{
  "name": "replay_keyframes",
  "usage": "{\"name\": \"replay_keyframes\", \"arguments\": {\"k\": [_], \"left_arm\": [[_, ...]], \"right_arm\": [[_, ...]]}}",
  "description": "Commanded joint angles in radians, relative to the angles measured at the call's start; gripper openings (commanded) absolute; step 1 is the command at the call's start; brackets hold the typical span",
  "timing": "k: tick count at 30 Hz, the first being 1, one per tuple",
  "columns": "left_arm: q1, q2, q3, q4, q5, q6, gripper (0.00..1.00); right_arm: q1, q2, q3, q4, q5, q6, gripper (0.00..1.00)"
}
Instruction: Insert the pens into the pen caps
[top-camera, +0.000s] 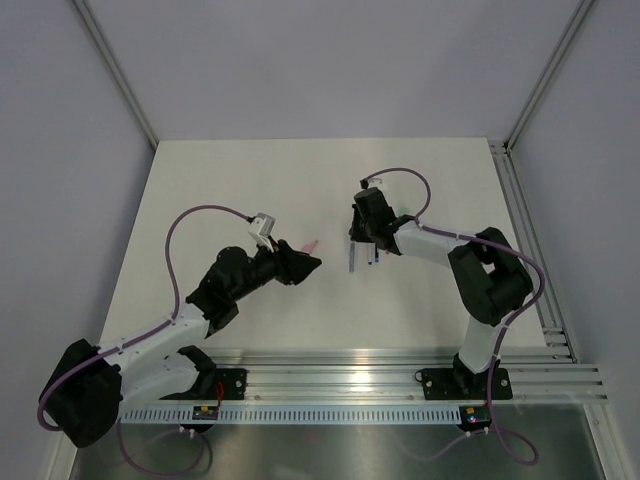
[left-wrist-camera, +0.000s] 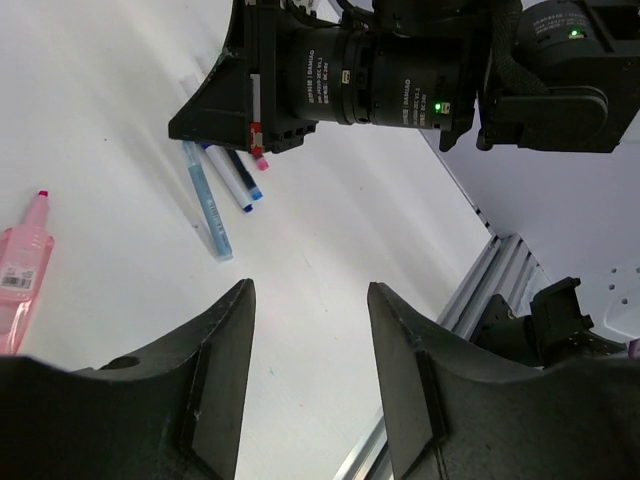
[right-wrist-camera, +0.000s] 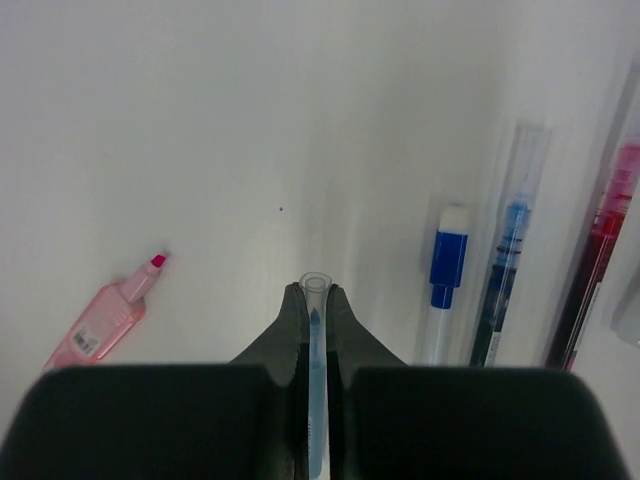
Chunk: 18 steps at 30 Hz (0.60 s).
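Observation:
My right gripper moves down and toward the white pen next and releases the light blue pen (right-wrist-camera: 318, 345) on the empty part of the tabletop beside it.
My right gripper (right-wrist-camera: 317, 290) is shut on a thin light blue translucent pen (right-wrist-camera: 318, 345), whose open end shows at the fingertips. Just right of it, three pens lie side by side on the table: a white one with a blue end (right-wrist-camera: 445, 285), a dark blue one (right-wrist-camera: 508, 260) and a red one (right-wrist-camera: 598, 265). A stubby pale pink highlighter (right-wrist-camera: 100, 320) with a magenta tip lies to the left, also seen as the pink piece (left-wrist-camera: 20, 275) in the left wrist view. My left gripper (left-wrist-camera: 310, 290) is open with nothing between its fingers, just below that highlighter (top-camera: 311, 244) in the top view.
The two grippers, left (top-camera: 310, 264) and right (top-camera: 362, 245), face each other mid-table, a short gap apart. An aluminium rail (top-camera: 380, 365) runs along the near edge, and a frame rail (top-camera: 530, 240) borders the table's right side.

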Motion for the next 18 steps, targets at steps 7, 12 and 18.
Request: {"name": "replay_keyframes", "arguments": {"k": [7, 12, 18], "left_arm": [[-0.001, 0.018, 0.057, -0.03, -0.1, 0.029, 0.48], [-0.001, 0.006, 0.062, -0.074, -0.164, 0.033, 0.48], [-0.001, -0.009, 0.059, -0.085, -0.189, 0.033, 0.47]], "right_arm": [[-0.023, 0.147, 0.167, -0.106, 0.061, -0.106, 0.01], [-0.024, 0.173, 0.182, -0.136, 0.113, -0.094, 0.11], [-0.024, 0.154, 0.182, -0.153, 0.147, -0.074, 0.25]]}}
